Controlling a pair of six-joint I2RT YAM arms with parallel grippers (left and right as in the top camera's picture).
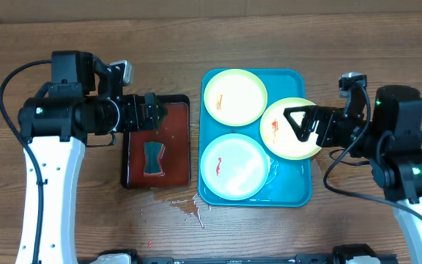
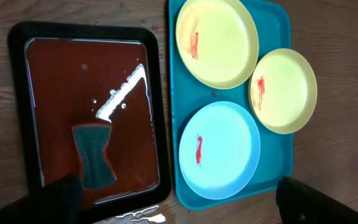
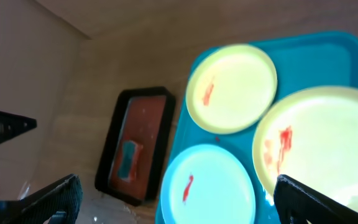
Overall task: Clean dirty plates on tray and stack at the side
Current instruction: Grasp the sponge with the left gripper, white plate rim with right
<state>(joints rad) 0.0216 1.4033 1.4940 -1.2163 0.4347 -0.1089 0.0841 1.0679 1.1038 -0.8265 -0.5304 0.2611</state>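
I need to move my right gripper down and back next, to the left in the overhead view, onto the near plate's rim point(image 1: 268, 166) point(image 3: 253, 198) by the bare corner of the tray, where a finger fits.
The turquoise tray point(image 1: 303, 192) holds three plates with red smears. One plate point(image 1: 234, 97) lies at the far end, one point(image 1: 233, 166) at the near end, and one point(image 1: 288, 143) at the right, overlapping the tray's rim. They also show in the left wrist view point(image 2: 216, 40) point(image 2: 219, 149) point(image 2: 283, 90) and the right wrist view point(image 3: 232, 87) point(image 3: 207, 183) point(image 3: 322, 143). My right gripper point(image 1: 299, 125) point(image 3: 179, 205) is open and empty above the right plate. My left gripper point(image 1: 152, 114) point(image 2: 179, 208) is open and empty above the dark red tray.
A black-rimmed dark red tray point(image 1: 178, 139) point(image 2: 17, 93) with water and a teal sponge point(image 1: 153, 159) point(image 2: 94, 155) sits left of the turquoise tray. Spilled water point(image 1: 185, 209) lies on the wooden table near both trays' front corners.
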